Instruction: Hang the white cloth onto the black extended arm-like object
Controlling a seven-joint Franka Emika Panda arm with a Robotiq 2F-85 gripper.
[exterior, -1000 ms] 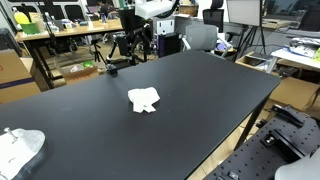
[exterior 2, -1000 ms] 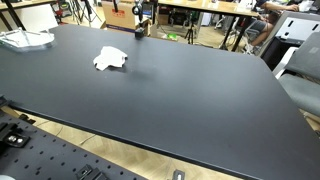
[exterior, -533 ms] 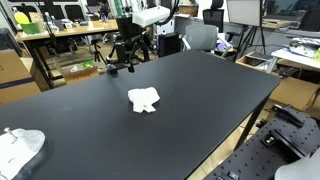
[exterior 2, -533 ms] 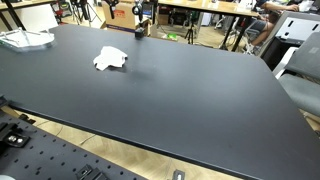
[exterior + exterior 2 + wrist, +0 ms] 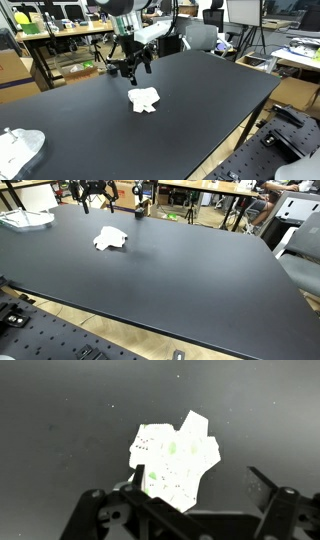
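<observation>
The cloth is lying crumpled on top of the table below my fingers, so I need to move my open gripper down and a little ahead onto the bunched white cloth point(image 5: 144, 99) point(image 5: 176, 470) and close on it.
The white cloth point(image 5: 144, 99) lies crumpled on the black table point(image 5: 200, 90), and it also shows in an exterior view point(image 5: 111, 239). My gripper point(image 5: 128, 69) hangs open and empty above the table, just behind the cloth; it also shows at the top edge of an exterior view point(image 5: 92, 192). In the wrist view the cloth point(image 5: 175, 460) lies below my open fingers point(image 5: 195, 468), nearer the left finger. A small black upright object point(image 5: 140, 204) stands at the table's far edge.
A white plate point(image 5: 20, 148) lies at a table corner, also seen in an exterior view point(image 5: 25, 219). Desks, chairs and tripods crowd the room behind the table. A perforated metal bench point(image 5: 60, 340) stands below the table's near edge.
The arm has swung down from the back and lowered toward the cloth. The gripper has come further into the exterior view. The cloth has not moved.
</observation>
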